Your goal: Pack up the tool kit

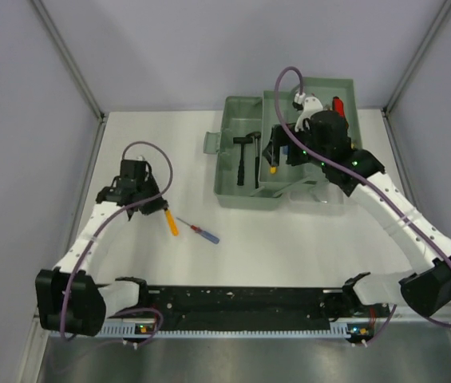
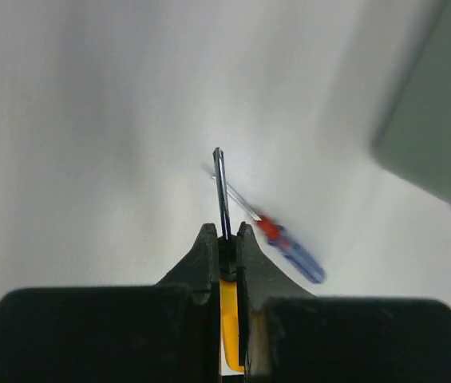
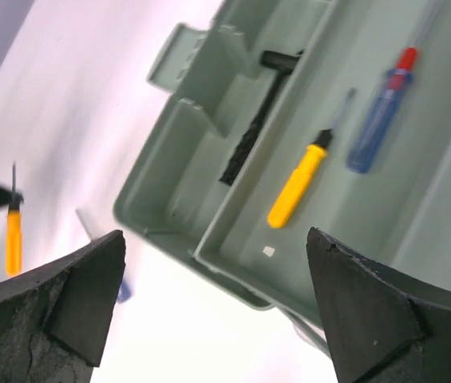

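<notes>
My right gripper moves back and across to the held screwdriver's yellow handle next, since it juts free to the gripper's left in the top view.
The grey-green tool kit box lies open at the back right, with a black hammer in its left part. A yellow-handled screwdriver and a blue one with a red collar lie in the box's tray. My right gripper hangs open and empty over that tray. My left gripper is shut on another yellow-handled screwdriver, its shaft pointing away from the jaws. In the top view this gripper stands left of the box. I cannot tell whether the tool is off the table.
A red-and-blue screwdriver lies loose on the white table just right of the left gripper. A red-handled tool shows at the box's far right. The box's near corner shows at the right of the left wrist view.
</notes>
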Controlling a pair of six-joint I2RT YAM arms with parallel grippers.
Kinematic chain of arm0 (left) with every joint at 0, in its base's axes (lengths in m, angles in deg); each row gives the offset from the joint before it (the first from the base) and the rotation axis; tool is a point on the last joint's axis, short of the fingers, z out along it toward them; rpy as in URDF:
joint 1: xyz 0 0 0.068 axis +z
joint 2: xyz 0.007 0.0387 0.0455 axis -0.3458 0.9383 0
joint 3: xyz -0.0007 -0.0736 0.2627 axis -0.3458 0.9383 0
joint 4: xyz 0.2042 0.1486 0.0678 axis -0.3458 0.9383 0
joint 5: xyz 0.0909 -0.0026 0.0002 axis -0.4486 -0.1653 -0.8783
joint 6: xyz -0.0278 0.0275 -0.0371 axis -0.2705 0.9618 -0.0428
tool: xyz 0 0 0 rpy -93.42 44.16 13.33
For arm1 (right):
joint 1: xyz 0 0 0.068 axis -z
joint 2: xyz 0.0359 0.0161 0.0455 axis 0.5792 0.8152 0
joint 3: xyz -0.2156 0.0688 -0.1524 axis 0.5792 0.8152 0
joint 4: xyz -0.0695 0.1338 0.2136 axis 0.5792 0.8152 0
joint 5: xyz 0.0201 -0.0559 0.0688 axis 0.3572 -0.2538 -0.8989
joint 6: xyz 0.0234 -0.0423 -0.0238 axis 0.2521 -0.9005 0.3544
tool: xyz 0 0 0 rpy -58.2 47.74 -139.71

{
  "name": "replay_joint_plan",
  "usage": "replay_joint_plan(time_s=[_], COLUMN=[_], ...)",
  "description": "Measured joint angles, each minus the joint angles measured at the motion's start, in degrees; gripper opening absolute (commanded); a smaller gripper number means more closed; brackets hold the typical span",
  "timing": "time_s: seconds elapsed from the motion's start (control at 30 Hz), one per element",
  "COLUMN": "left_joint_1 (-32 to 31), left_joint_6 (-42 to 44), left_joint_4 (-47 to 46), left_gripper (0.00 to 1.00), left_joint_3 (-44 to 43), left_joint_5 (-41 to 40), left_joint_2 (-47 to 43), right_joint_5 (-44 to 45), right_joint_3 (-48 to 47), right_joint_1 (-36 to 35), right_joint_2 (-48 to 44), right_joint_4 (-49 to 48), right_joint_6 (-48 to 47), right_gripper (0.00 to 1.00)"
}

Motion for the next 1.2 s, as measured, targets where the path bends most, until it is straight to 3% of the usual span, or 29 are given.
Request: replay_joint_plan(time_s=[0.17, 0.3, 0.43, 0.6, 0.9, 1.1, 1.2], left_joint_1=[-0.8, -2.2, -4.3, -7.7, -9.9, -10.5, -10.6], left_joint_6=[2.3, 1.9, -0.2, -3.4, -8.3, -10.3, -10.7], left_joint_4=[-2.4, -6.8, -13.2, -20.3, -28.5, -31.7, -32.3], left_gripper=[0.0, 0.0, 0.0, 0.0, 0.0, 0.0, 0.02], left_joint_3=[-6.2, -10.5, -11.4, -11.3, -10.1, -9.5, -9.3], left_joint_5=[14.4, 25.0, 32.5, 36.9, 38.8, 39.5, 39.6], left_joint_2=[-11.2, -16.1, -18.5, -19.8, -21.0, -21.6, -21.6], right_joint_5=[-13.2, -29.4, -40.4, -45.4, -41.9, -39.5, -39.0], right_joint_3=[2.1, 2.7, 5.8, 6.8, 11.5, 11.6, 11.5], right_joint_1=[0.0, -0.3, -6.2, -16.4, -18.5, -19.8, -20.0], right_joint_2=[-2.4, -2.9, -3.2, -2.6, 0.9, 2.3, 2.9], right_joint_4=[-1.4, -3.6, -6.3, -10.1, -28.4, -34.6, -36.0], right_joint_6=[-3.3, -5.4, -7.3, -6.2, 7.7, 13.0, 14.5], right_gripper=[0.96, 0.96, 0.96, 0.92, 0.86, 0.64, 0.35])
